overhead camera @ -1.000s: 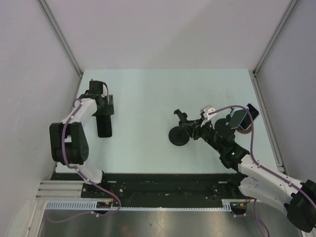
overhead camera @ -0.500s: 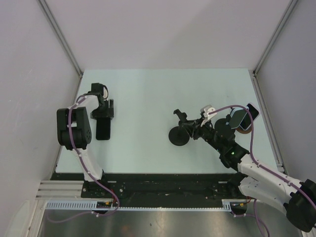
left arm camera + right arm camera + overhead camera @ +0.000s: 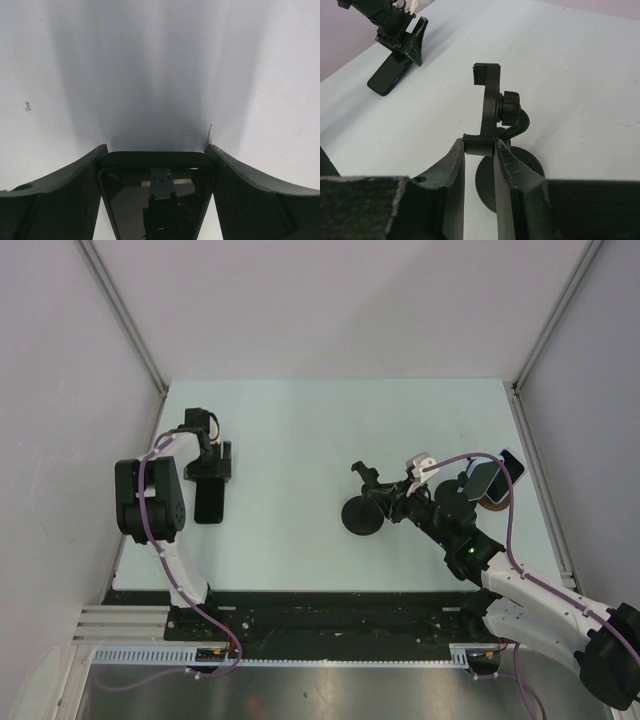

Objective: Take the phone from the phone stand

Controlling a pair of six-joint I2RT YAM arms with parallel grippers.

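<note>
The stand's cradle [image 3: 490, 100] is empty, so my right gripper should next go outward and to the right in the top view and release the stand on the far tabletop.
The black phone [image 3: 209, 502] lies on the pale table at the left, off the stand. In the right wrist view the phone [image 3: 387, 79] is tilted, its far end raised. My left gripper [image 3: 209, 468] is shut on that far end; in its own view the fingers [image 3: 75, 185] press both edges of the phone [image 3: 155, 200], with the gripper [image 3: 156, 150] at its end. The black phone stand [image 3: 361, 516] stands mid-table with an empty cradle [image 3: 490, 100]. My right gripper [image 3: 388, 502] is shut on the cradle's lower arm, as my right wrist view [image 3: 480, 145] shows.
A small dark and brown object [image 3: 488, 488] sits near the table's right edge behind my right arm. Grey walls with metal posts close in the table [image 3: 300, 430] on the left, right and back.
My left arm's elbow has swung up and slightly away from the left wall, and the phone end has shifted slightly nearer. The right arm and the stand have not moved.
</note>
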